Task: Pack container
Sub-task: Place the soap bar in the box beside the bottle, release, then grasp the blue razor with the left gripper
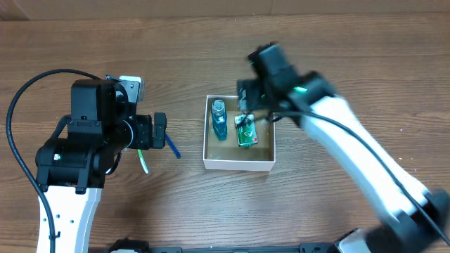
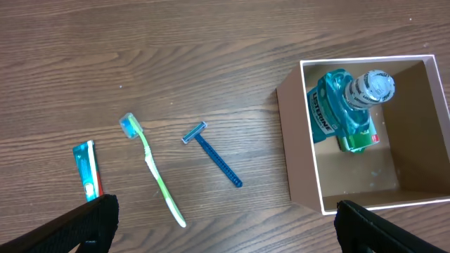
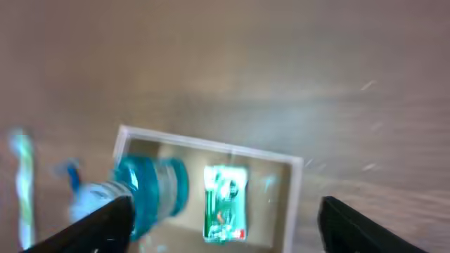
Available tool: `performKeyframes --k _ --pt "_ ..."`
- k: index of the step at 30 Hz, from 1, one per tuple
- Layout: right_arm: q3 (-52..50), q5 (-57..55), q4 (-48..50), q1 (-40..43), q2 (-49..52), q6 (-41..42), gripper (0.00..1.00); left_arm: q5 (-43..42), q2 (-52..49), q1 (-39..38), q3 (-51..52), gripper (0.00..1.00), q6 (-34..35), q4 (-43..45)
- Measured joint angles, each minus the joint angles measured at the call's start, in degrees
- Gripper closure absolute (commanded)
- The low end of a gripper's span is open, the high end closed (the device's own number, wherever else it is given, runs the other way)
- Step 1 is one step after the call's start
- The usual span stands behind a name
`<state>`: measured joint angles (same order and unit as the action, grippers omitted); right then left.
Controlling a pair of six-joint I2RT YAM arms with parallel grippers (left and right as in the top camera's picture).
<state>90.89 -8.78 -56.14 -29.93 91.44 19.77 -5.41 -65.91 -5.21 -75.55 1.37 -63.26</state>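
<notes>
I will turn my left gripper slightly next and lower it to the blue handle near the head of the razor (image 2: pixel 213 155), which is still outside the box.
The container (image 1: pixel 238 165) is a shallow white-walled box with a brown bottom at the table's middle. A teal mouthwash bottle (image 1: pixel 219 118) and a green packet (image 1: pixel 246 132) lie inside it. My right gripper (image 1: pixel 254 112) hovers above the box's far right part, open and empty; its view is blurred and shows the packet (image 3: pixel 225 201) and bottle (image 3: pixel 144 188) between the fingers. My left gripper (image 1: pixel 160 131) is open and empty, left of the box. Below it lie a blue razor (image 2: pixel 213 155), a green toothbrush (image 2: pixel 155 171) and a small toothpaste tube (image 2: pixel 86 171).
The razor (image 1: pixel 172 147) and toothbrush (image 1: pixel 144 161) lie on the wooden table between the left arm and the box. The box (image 2: pixel 302 140) fills the right side of the left wrist view.
</notes>
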Motion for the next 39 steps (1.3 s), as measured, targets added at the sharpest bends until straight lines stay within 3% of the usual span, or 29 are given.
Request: performKeyframes --k 5,9,15,24,35,36,39 --pt "1.4 -2.6 -5.8 12.2 -9.7 0.7 0.0 0.0 0.0 0.0 0.0 0.0 0.3 0.0" --pt "-0.9 0.6 -12.9 24.0 -8.9 0.9 0.0 2.0 -0.6 0.0 -0.1 0.0 7.9 -1.5" --pt "-8.3 7.1 -12.2 32.7 -8.6 1.0 0.0 2.6 -13.0 0.0 -0.7 0.0 15.5 -2.5" --pt "-10.4 9.9 -10.8 33.3 -8.3 1.0 0.0 2.4 -37.6 0.0 -0.9 0.0 20.2 2.9" --pt "-10.4 10.0 -10.8 33.3 -8.3 1.0 0.0 1.5 -49.7 0.0 -0.9 0.0 21.0 4.8" --pt "-10.4 10.1 -10.8 33.3 -8.3 1.0 0.0 1.6 -50.1 0.0 -0.9 0.02 21.0 4.7" --pt "-10.4 10.1 -10.8 33.3 -8.3 1.0 0.0 1.5 -50.1 0.0 -1.0 0.22 21.2 4.6"
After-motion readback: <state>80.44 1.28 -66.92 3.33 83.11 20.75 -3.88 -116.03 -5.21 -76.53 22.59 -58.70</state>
